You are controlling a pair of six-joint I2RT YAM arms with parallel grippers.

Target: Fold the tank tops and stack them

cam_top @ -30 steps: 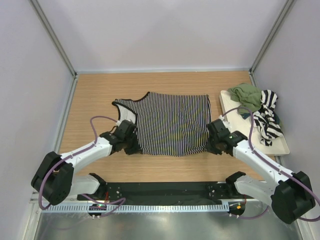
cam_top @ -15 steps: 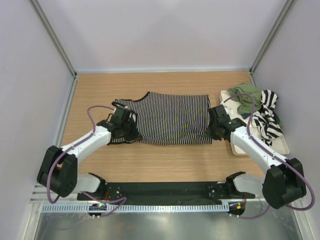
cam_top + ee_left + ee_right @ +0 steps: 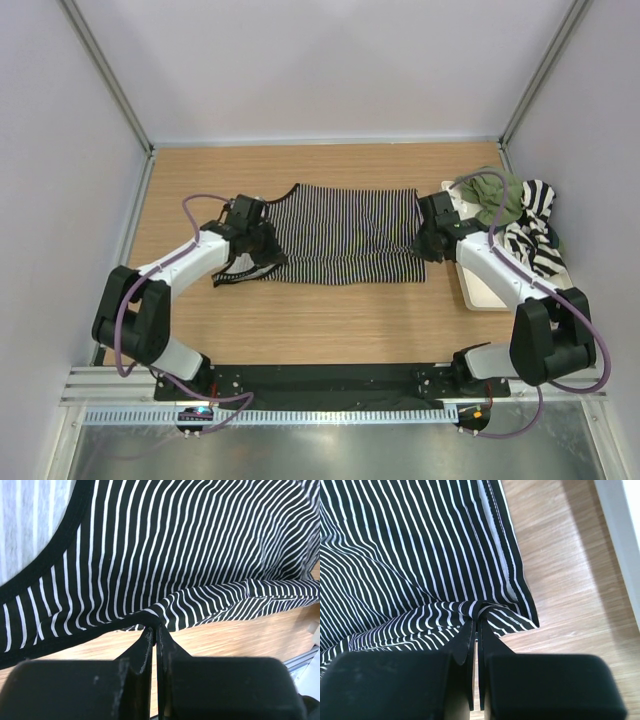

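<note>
Next, my right gripper should move outward and down to release the hem edge on the flat striped cloth [image 3: 404,237] [image 3: 476,580], since that cloth lies below and outward of the gripper.
The pinstriped tank top [image 3: 345,235] lies on the wooden table, its near edge folded up over the rest. My left gripper [image 3: 262,243] is shut on the folded edge at the top's left side; the pinched cloth shows in the left wrist view [image 3: 150,617]. My right gripper [image 3: 428,235] is shut on the edge at the right side, and the pinched cloth shows in the right wrist view [image 3: 482,611]. The olive green tank top [image 3: 495,193] and the broad-striped tank top [image 3: 530,235] lie bunched on the cream tray [image 3: 490,290] at the right.
The tray sits close beside my right arm along the right wall. Grey walls enclose the table on three sides. A black mounting rail [image 3: 320,380] runs along the near edge.
Both grippers have carried the near edge of the pinstriped top away from me, folding it over the rest. The visible cloth is now somewhat less deep.
</note>
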